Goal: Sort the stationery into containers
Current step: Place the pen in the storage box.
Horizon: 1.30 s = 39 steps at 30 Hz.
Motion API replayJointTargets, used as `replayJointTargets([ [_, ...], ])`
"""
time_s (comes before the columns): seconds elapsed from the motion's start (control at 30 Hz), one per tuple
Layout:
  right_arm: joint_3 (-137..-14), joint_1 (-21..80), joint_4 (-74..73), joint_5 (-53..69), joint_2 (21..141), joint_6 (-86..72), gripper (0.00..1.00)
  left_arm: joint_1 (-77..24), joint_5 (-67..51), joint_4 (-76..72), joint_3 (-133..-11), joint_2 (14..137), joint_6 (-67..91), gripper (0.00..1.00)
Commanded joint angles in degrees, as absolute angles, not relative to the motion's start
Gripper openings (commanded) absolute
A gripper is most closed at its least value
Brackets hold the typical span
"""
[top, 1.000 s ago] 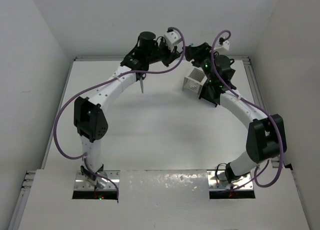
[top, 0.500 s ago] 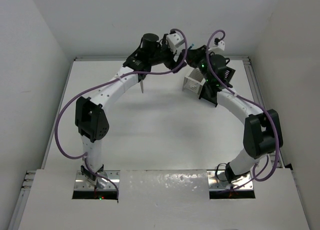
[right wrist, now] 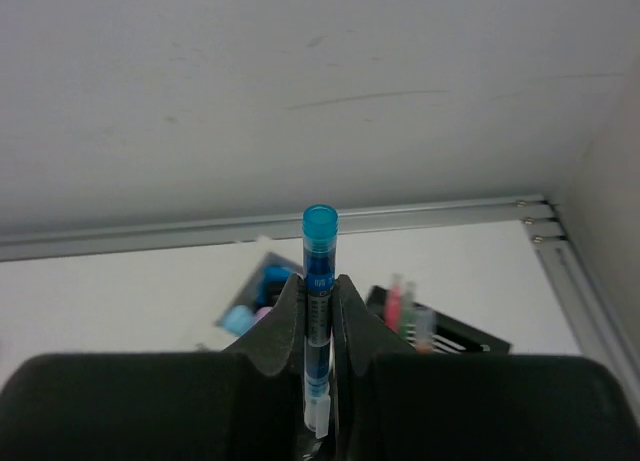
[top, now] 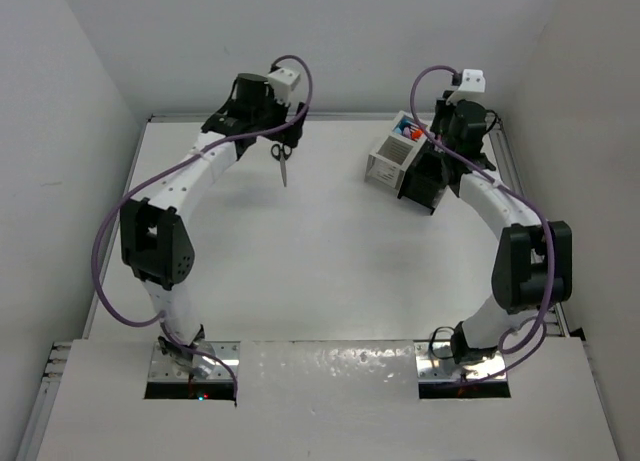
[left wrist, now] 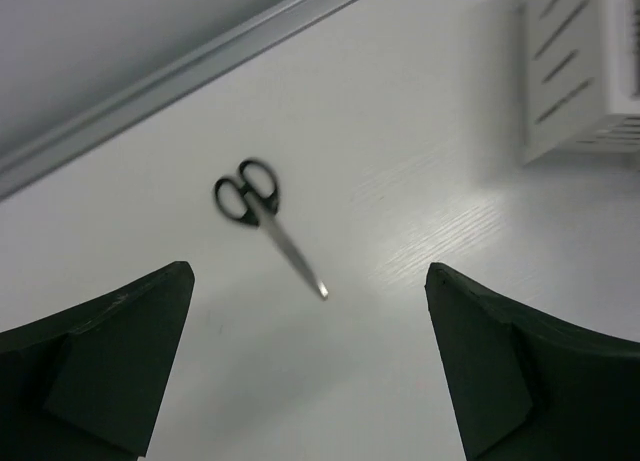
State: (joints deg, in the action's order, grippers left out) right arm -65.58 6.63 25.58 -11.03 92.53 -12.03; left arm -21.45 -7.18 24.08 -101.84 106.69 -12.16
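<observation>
My right gripper next lowers over the black box [top: 424, 178] [right wrist: 452, 333] until the blue pen's lower end is inside. Then it lets go of the pen, since other pens already stand there.
My right gripper [right wrist: 319, 281] is shut on a blue pen [right wrist: 320, 243] that stands upright between its pads. It hovers [top: 443, 133] above the two containers. The white box [top: 388, 158] holds blue, red and pink pieces; the black box [right wrist: 452, 333] beside it holds pink and green pens. Small black-handled scissors [left wrist: 258, 213] lie flat on the table at the back left [top: 282, 160]. My left gripper [left wrist: 308, 271] is open above them, just short of the blade tip, with nothing between its fingers. In the left wrist view the white box [left wrist: 575, 76] sits at the upper right.
A metal rail [right wrist: 420, 215] runs along the table's back edge below the white wall. A side wall and rail [top: 515, 171] stand close on the right of the boxes. Purple cables [top: 105, 251] loop off both arms.
Both grippers were close together over the white box. The left one has opened and swung left to above the scissors; the right one has shut on the blue pen and pulled back right.
</observation>
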Motion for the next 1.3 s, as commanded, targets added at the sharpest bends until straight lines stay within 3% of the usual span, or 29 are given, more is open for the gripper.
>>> replayJointTargets([
  [0.0,-69.1,4.8,25.9,-15.6,96.0,-4.5,0.0,-18.7,-0.4,25.8,-98.8,101.6,-7.8,1.0],
  [0.33,-69.7,3.0,33.0,-18.0,104.0,1.8,0.0,-15.4,-0.3,24.7,-91.6,99.6,-7.3,1.0],
  [0.73,-65.9,2.5,38.1,-17.3,107.4,0.6,0.0,-14.9,1.5,22.4,-90.7,105.5,-2.3,0.99],
  [0.83,-63.6,2.5,37.9,-18.2,106.4,-1.9,0.18,-14.9,3.2,22.7,-92.1,110.4,-0.6,0.87],
  [0.87,-62.8,2.4,37.7,-18.3,105.5,-2.4,0.36,-15.0,3.8,22.8,-92.6,111.4,2.8,0.81],
  [0.97,-62.5,2.5,35.3,-18.5,103.8,-3.4,0.59,-14.9,6.1,22.8,-94.9,115.9,5.9,0.76],
  [1.07,-62.7,2.6,32.3,-17.4,100.3,-4.4,0.66,-15.0,7.4,22.1,-98.2,120.3,7.6,0.73],
  [1.27,-61.2,3.3,29.6,-14.8,94.9,-7.3,0.67,-15.7,9.8,22.5,-105.5,128.7,9.1,0.64],
])
